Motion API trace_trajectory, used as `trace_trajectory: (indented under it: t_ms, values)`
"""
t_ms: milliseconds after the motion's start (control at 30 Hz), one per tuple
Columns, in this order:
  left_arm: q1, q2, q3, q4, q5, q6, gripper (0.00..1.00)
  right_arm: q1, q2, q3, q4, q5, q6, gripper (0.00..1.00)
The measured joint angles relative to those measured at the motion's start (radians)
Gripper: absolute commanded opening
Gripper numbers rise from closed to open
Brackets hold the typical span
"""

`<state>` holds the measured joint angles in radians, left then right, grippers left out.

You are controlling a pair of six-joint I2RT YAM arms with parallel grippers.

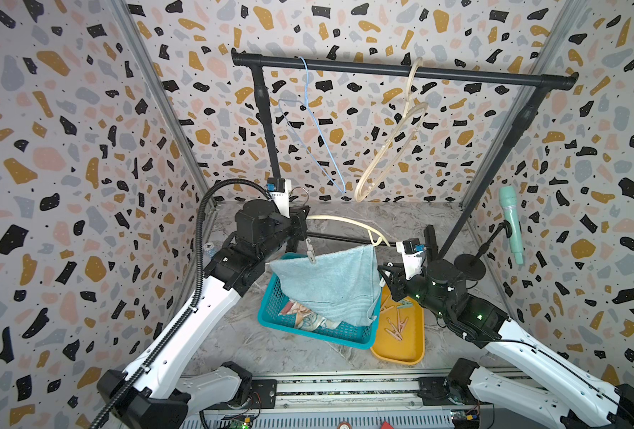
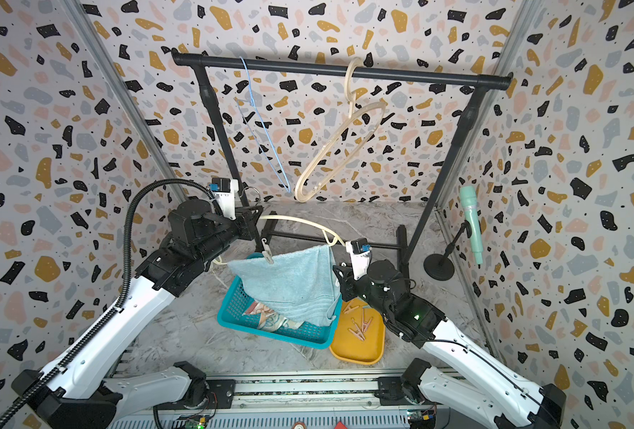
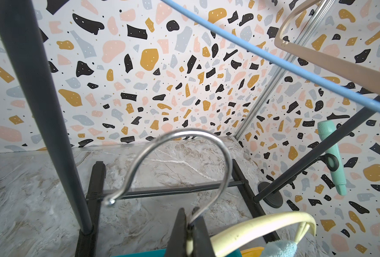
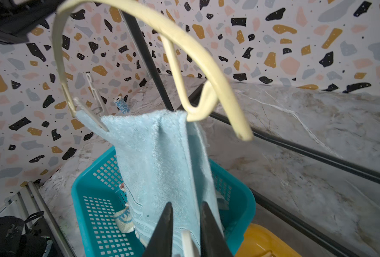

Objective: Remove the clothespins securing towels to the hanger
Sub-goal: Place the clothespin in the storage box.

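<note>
My right gripper moves down away from the towel into the yellow tray (image 1: 401, 354) beside the basket next and releases the white clothespin, as the tray lies below my gripper.
My left gripper (image 3: 190, 211) is shut on the neck of the metal hook (image 3: 184, 142) of a cream hanger (image 1: 345, 223), holding it in the air over a teal basket (image 1: 271, 312). A light-blue towel (image 1: 330, 282) hangs from the hanger, pinned at its left end by a white clothespin (image 1: 311, 255). At the towel's right edge my right gripper (image 4: 186, 204) is shut on a white clothespin (image 4: 188, 243). Whether that pin still bites the cloth I cannot tell. Two patterned towels (image 1: 304, 315) lie in the basket. Several pink clothespins (image 1: 395, 327) lie in a yellow tray (image 1: 401, 354).
A black clothes rack (image 1: 401, 68) spans the back with a blue wire hanger (image 1: 319, 130) and a cream hanger (image 1: 393, 141) on it. Its base bars (image 1: 337, 237) cross the marble floor behind the basket. A mint microphone (image 1: 512, 223) stands on a stand at the right wall.
</note>
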<state>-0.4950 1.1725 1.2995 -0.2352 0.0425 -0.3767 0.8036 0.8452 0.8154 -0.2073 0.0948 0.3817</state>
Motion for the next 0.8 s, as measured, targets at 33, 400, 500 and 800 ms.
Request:
trace_trajectory:
  t_ms: [33,400,500,800]
  values:
    - [0.000,0.000,-0.002,0.003,0.000,0.000,0.00,-0.002,-0.003,-0.005,-0.011,0.006,0.007,0.00]
    - [0.000,0.000,-0.013,0.010,0.004,0.003,0.00,-0.020,-0.042,-0.095,-0.050,0.085,0.093,0.00]
    - [0.000,0.000,-0.013,0.012,0.004,0.007,0.00,-0.033,-0.042,-0.135,-0.067,0.101,0.119,0.00]
    - [0.000,-0.010,-0.031,0.022,0.004,0.010,0.00,-0.075,-0.042,-0.236,-0.071,0.115,0.182,0.00]
